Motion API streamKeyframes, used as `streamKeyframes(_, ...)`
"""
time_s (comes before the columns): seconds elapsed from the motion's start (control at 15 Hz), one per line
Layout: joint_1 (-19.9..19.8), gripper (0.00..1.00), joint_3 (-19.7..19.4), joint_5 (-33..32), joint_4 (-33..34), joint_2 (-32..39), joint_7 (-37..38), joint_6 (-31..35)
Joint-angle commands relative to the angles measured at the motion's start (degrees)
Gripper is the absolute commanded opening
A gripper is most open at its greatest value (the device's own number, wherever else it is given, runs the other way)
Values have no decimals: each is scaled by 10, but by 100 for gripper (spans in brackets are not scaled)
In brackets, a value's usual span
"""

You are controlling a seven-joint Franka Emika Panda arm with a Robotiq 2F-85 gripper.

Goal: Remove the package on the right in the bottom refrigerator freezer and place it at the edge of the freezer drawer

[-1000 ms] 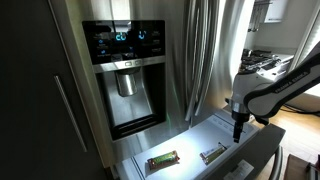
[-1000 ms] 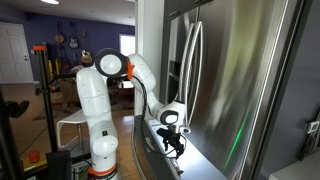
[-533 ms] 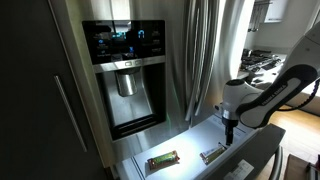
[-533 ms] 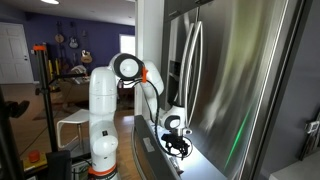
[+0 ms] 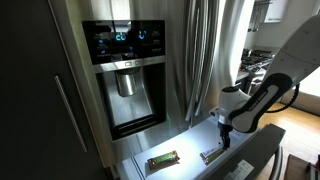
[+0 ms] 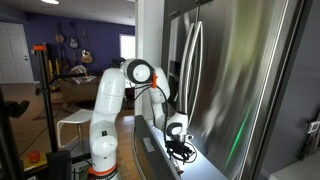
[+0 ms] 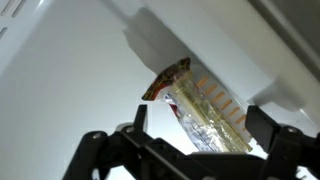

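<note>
I should lower my gripper onto the tan-grey package [image 5: 212,154] [image 7: 208,118] next. Then I should close it across the package's narrow width.
The refrigerator freezer [image 5: 190,60] has its bottom freezer drawer [image 5: 186,146] pulled out, white and lit inside. The tan-grey package [image 5: 212,154] lies flat at the right of the drawer floor. My gripper [image 5: 226,141] hangs just above the package's far end, jaws open and empty. In the wrist view the package [image 7: 208,118] lies on the white floor between the open jaws of my gripper [image 7: 200,126], with a red-brown end pointing away. In an exterior view my gripper [image 6: 181,151] reaches down into the drawer beside the steel door [image 6: 235,80].
A green packet [image 5: 163,160] with red-brown edges lies left of the package in the drawer. The black dispenser panel [image 5: 125,70] is above. The white arm base [image 6: 100,120] stands beside the fridge. A stove [image 5: 262,66] is behind the arm.
My gripper has moved left and down into the drawer, from above its right edge to just over the package. The packets have not moved.
</note>
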Motion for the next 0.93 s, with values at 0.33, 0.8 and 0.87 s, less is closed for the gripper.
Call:
streamKeyframes(0.33, -66, 100, 56, 34, 52, 104, -77, 29)
streamKeyframes(0.8, -107, 53, 99, 54, 77, 136, -124, 32)
streamKeyframes(0.87, -109, 46, 101, 55, 76, 136, -127, 29)
